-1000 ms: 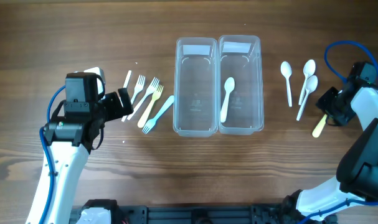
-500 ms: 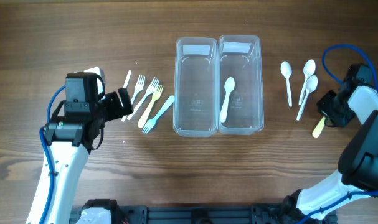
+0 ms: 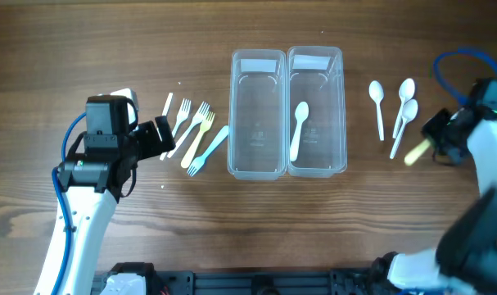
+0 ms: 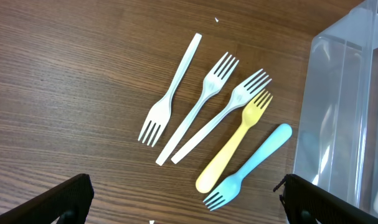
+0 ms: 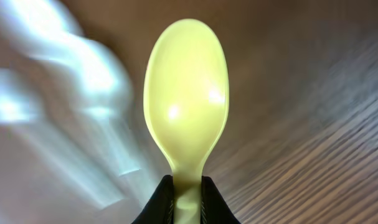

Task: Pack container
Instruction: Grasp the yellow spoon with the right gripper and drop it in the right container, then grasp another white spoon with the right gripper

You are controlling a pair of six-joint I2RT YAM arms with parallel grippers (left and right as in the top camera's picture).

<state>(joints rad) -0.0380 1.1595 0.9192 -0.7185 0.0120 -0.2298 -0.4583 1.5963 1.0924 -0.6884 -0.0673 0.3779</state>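
Observation:
Next, my right gripper lifts the yellow spoon first, to get it beside the white spoon already in the container nearer the loose spoons [image 3: 317,120].
Two clear containers stand side by side mid-table: the left one [image 3: 257,168] is empty, the right one [image 3: 337,123] holds a white spoon [image 3: 298,129]. My right gripper [image 3: 441,141] is shut on a yellow spoon [image 3: 415,152], lifted off the table right of three white spoons [image 3: 393,111]; the yellow spoon fills the right wrist view [image 5: 186,112]. My left gripper [image 3: 160,137] is open and empty, just left of several forks [image 3: 195,131]. In the left wrist view these are white forks [image 4: 204,106], a yellow fork [image 4: 235,140] and a blue fork [image 4: 248,167].
The left container's wall shows at the right edge of the left wrist view [image 4: 344,106]. Bare wooden table lies in front of the containers and around the cutlery groups.
My right gripper has lifted the yellow spoon off the table and swung it up and slightly left toward the white spoons. The left arm has not moved.

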